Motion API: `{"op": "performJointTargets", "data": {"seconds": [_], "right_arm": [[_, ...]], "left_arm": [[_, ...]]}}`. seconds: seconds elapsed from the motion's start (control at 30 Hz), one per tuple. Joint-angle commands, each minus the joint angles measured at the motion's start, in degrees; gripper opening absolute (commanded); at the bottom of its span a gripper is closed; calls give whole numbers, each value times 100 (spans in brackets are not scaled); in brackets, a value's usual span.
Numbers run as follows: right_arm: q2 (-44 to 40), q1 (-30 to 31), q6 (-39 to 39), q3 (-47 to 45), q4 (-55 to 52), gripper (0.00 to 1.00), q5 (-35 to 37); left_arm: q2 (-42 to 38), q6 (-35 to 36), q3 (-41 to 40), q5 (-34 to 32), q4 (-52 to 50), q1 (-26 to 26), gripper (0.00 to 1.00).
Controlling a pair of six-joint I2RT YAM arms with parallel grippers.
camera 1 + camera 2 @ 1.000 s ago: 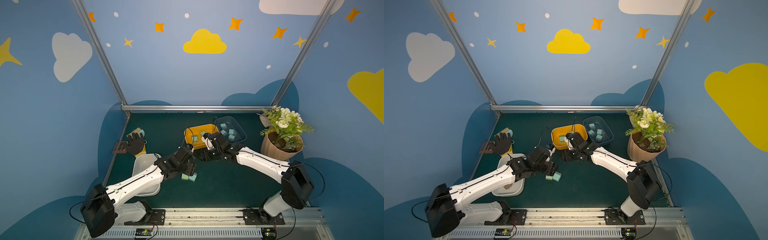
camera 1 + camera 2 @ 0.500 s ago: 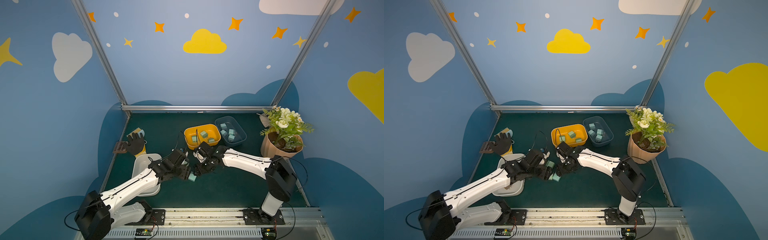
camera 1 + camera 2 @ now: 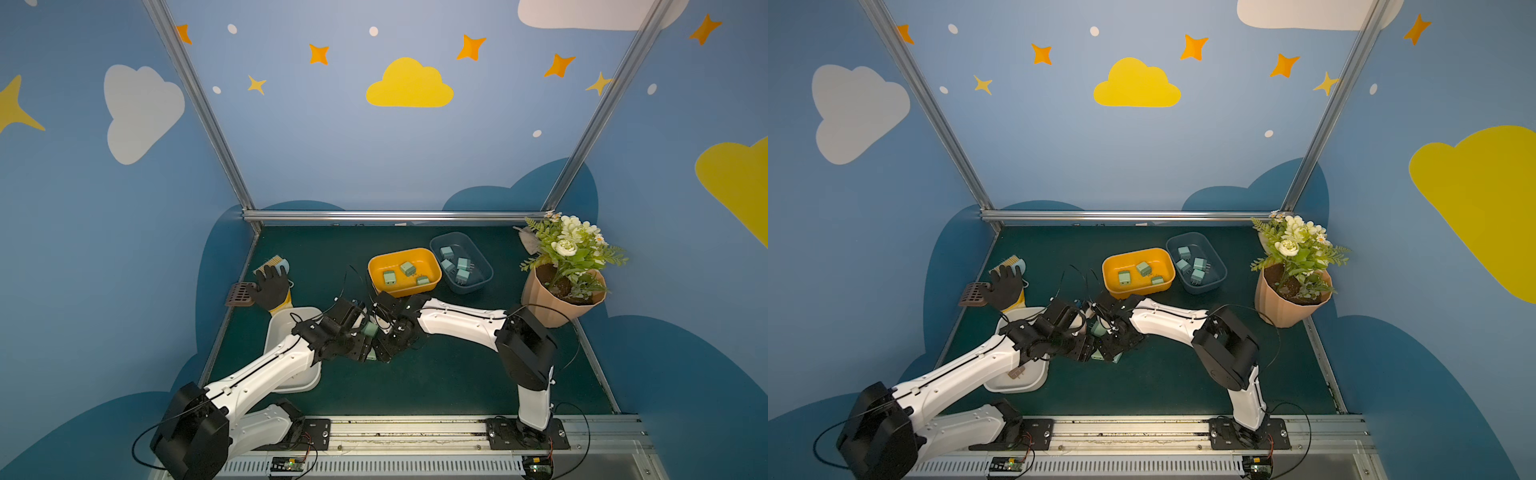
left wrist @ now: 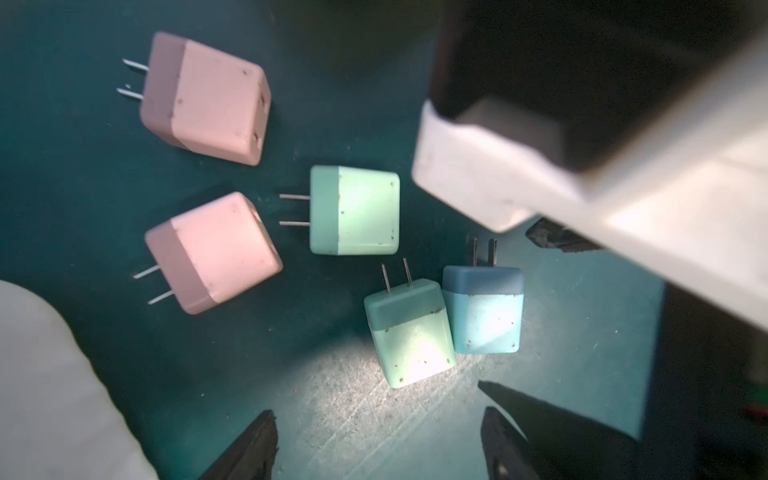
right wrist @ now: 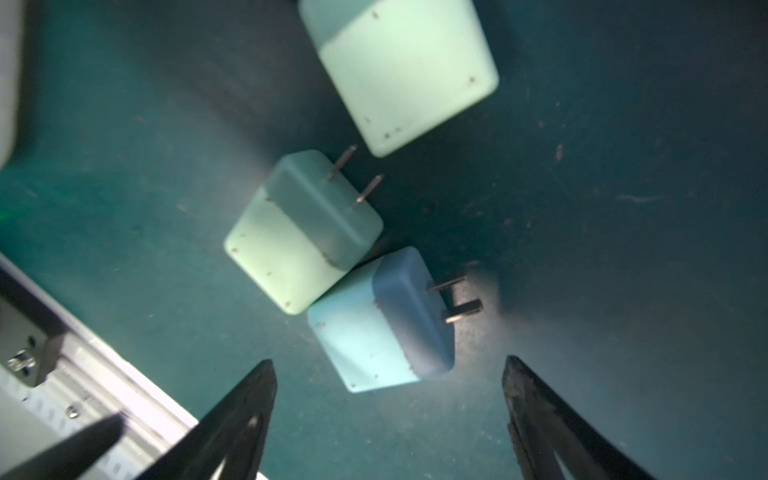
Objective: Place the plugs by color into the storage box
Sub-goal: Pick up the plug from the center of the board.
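Note:
My right gripper moves farther down over the plug's body (image 5: 382, 324) next and closes across both ends. Its open fingers already span the blue plug's length.
Loose plugs lie on the green mat between both arms. In the left wrist view I see two pink plugs (image 4: 208, 99) (image 4: 214, 253), two green plugs (image 4: 355, 210) (image 4: 409, 332) and a blue plug (image 4: 484, 309). My left gripper (image 4: 378, 415) hangs open just short of the nearer green plug. My right gripper (image 5: 388, 361) is open with the blue plug's (image 5: 374, 328) end between its fingertips, untouched; a green plug (image 5: 299, 232) leans against it. The yellow box (image 3: 374, 266) holds three green plugs, the blue box (image 3: 484, 266) several blue ones.
A white box (image 3: 286, 328) lies under my left arm, with a pinkish plug (image 3: 1016, 372) in it. A potted plant (image 3: 561, 282) stands at the right. A black glove (image 3: 270, 286), a brush and a brown grid piece lie at the left edge. The two wrists nearly touch.
My right arm has swung back from the yellow box down to the loose plugs, and its jaws have spread wider. My left gripper has moved sideways and down over the same plugs.

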Motion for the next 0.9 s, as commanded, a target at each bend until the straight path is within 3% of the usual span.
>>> {"op": "performJointTargets", "data": {"seconds": [0.0,0.13,0.33,0.53,0.87], "right_arm": [[132,37,-50,143,-130,87,47],[253,46,-85,209,-122,86,97],[337,46,-144,259,-146,70,195],[388,46,-204,233,-136,65,213],[132,20,-228,-37,-145,47,175]], "left_arm": [[-13,136,132,71,-102,13,78],[-95,161,110,-69,-118,-25,78],[-192,212,127,-350,-170,-41,78],[-233,228,119,-470,-197,-54,78],[-100,280,145,-478,-249,-172,77]]}}
